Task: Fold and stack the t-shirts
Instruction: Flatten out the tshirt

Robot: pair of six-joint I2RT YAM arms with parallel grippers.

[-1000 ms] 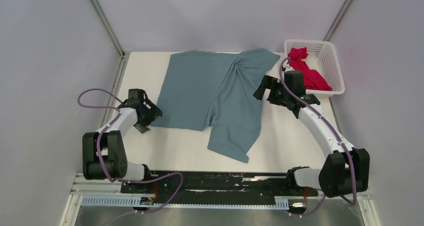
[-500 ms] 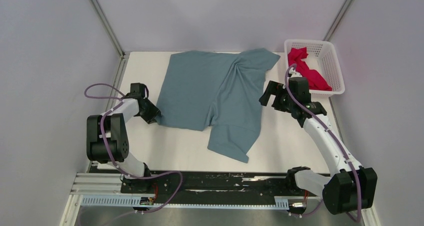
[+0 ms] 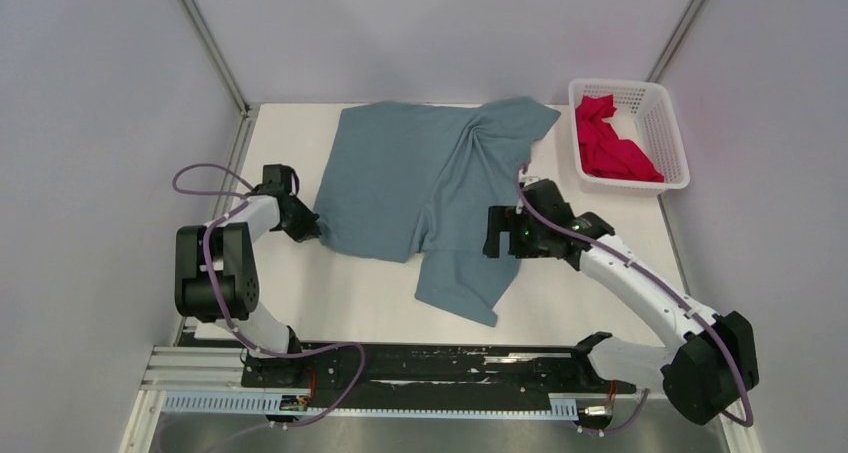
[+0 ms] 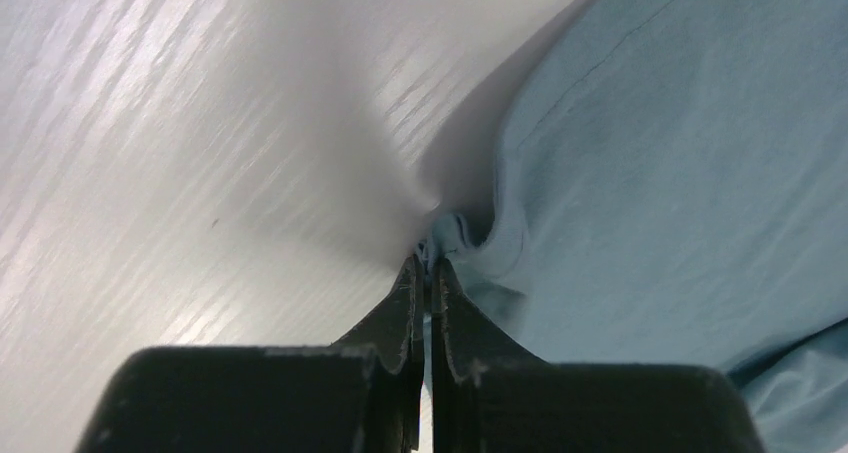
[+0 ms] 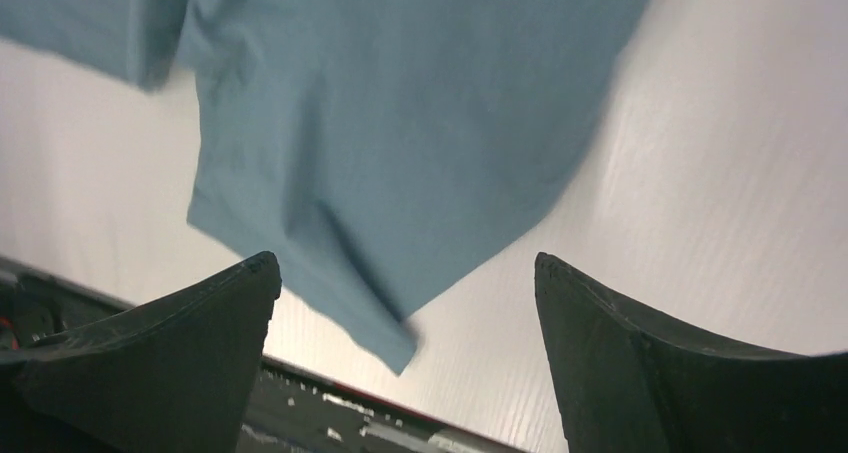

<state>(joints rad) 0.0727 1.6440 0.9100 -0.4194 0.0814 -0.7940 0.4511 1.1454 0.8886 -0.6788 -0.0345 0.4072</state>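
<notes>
The t-shirt's folded near corner (image 3: 486, 314) (image 5: 377, 325) sticks out toward the front edge of the table, so I will pull my right gripper back and lower it to close on that corner.
The dusty blue-grey t-shirt (image 3: 420, 178) lies spread on the white table, bunched near its collar, with one part hanging toward the front edge. My left gripper (image 3: 313, 231) is shut on the shirt's near-left corner; the left wrist view shows the jaws (image 4: 428, 265) pinching a small fold of blue cloth (image 4: 660, 173). My right gripper (image 3: 497, 235) hovers open over the shirt's right side, and its wide-apart fingers (image 5: 405, 265) frame the blue cloth (image 5: 400, 123) below with nothing between them. The crimson-pink t-shirt (image 3: 608, 148) lies crumpled in the basket.
The white lattice basket (image 3: 676, 138) stands at the back right corner of the table. The black mounting rail (image 3: 440, 365) runs along the near edge. Metal frame posts (image 3: 205, 38) and grey walls close in the sides.
My left gripper closed on the blue shirt's near-left corner. My right arm swung from beside the basket leftward and nearer, over the shirt's right side, still open.
</notes>
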